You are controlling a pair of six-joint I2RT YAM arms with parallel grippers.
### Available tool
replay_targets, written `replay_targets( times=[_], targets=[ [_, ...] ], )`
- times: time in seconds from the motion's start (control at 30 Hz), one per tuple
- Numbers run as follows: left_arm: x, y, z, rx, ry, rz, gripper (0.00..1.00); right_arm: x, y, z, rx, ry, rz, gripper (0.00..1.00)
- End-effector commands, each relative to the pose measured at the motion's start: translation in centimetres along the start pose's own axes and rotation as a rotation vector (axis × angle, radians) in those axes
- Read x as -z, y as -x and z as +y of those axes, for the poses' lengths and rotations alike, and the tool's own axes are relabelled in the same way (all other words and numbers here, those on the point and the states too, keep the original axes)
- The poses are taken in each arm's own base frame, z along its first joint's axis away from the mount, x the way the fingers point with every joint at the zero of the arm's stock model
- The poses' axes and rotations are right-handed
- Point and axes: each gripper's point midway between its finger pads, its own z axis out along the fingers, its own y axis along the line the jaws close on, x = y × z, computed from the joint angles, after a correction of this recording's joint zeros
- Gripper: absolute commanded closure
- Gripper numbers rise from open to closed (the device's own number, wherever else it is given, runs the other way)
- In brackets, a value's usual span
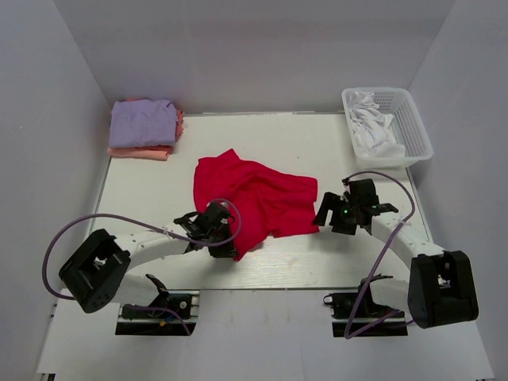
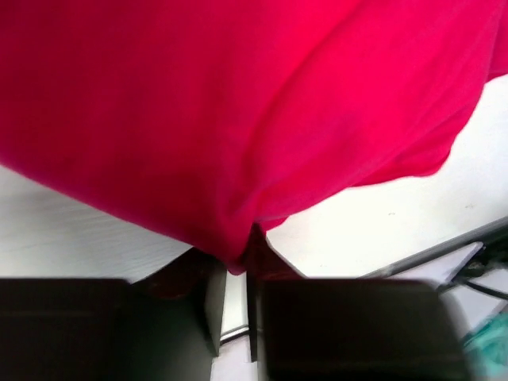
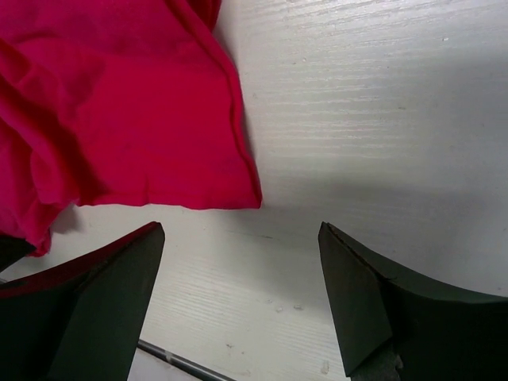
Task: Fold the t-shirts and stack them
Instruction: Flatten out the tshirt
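Observation:
Next, the right gripper moves down and toward the red t-shirt [image 1: 254, 198], onto its hem corner just ahead of the open fingers, and closes.
The red t-shirt [image 1: 254, 198] lies crumpled in the middle of the table. My left gripper [image 1: 222, 244] is at its near-left edge. In the left wrist view the two fingers stand close together and a fold of the red t-shirt [image 2: 238, 119] is pinched between the tips of the left gripper [image 2: 236, 274]. My right gripper [image 1: 327, 213] hovers just right of the shirt's right edge. It is open [image 3: 240, 228] over bare table, with the hem corner of the red t-shirt [image 3: 119, 103] just ahead of its fingers. A folded lavender t-shirt [image 1: 143, 121] rests on a salmon-pink one [image 1: 139, 151] at the back left.
A white lattice basket [image 1: 418, 131] with white cloth [image 1: 371, 127] in it stands at the back right. Grey walls close in the table on three sides. Purple cables loop from both arms near the front edge.

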Motion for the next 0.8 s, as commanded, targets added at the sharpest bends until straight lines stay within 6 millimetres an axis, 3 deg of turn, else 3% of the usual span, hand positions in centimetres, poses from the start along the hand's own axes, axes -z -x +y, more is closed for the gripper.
replay_targets(
  times=[0.0,0.03,0.07,0.3,0.47,0.57,0.67,0.7,0.77],
  targets=[
    [-0.4,-0.1,0.2,-0.009,0.024,0.002,0.84,-0.8,0.4,0.5,0.005,0.027,-0.018,0.17],
    [-0.3,0.2,-0.2,-0.010,0.016,-0.004,0.96,-1.1,0.1,0.3,-0.001,0.023,-0.013,0.17],
    [-0.3,0.2,0.1,0.002,0.034,-0.006,1.00,-1.3,0.2,0.4,-0.001,0.029,-0.019,0.17],
    [0.3,0.5,-0.3,-0.008,0.028,-0.030,1.00,-2.9,0.0,1.3,0.031,0.077,0.011,0.23],
    [0.6,1.0,0.2,-0.007,0.070,-0.046,1.00,-3.7,-0.6,2.1,0.062,0.084,0.042,0.44],
    [0.9,1.5,0.3,-0.016,0.093,-0.062,1.00,-3.6,-1.1,1.7,0.076,0.045,0.051,0.48],
    [1.4,2.0,-0.1,-0.038,0.083,-0.080,1.00,-3.5,-1.7,1.7,0.079,0.043,0.059,0.70],
    [1.6,2.3,-0.2,-0.052,0.089,-0.089,1.00,-3.7,-1.6,2.2,0.095,0.069,0.044,0.95],
    [2.6,3.5,-0.3,-0.065,0.130,-0.122,1.00,-3.5,-1.2,2.7,0.093,0.091,0.019,1.00]
  ],
)
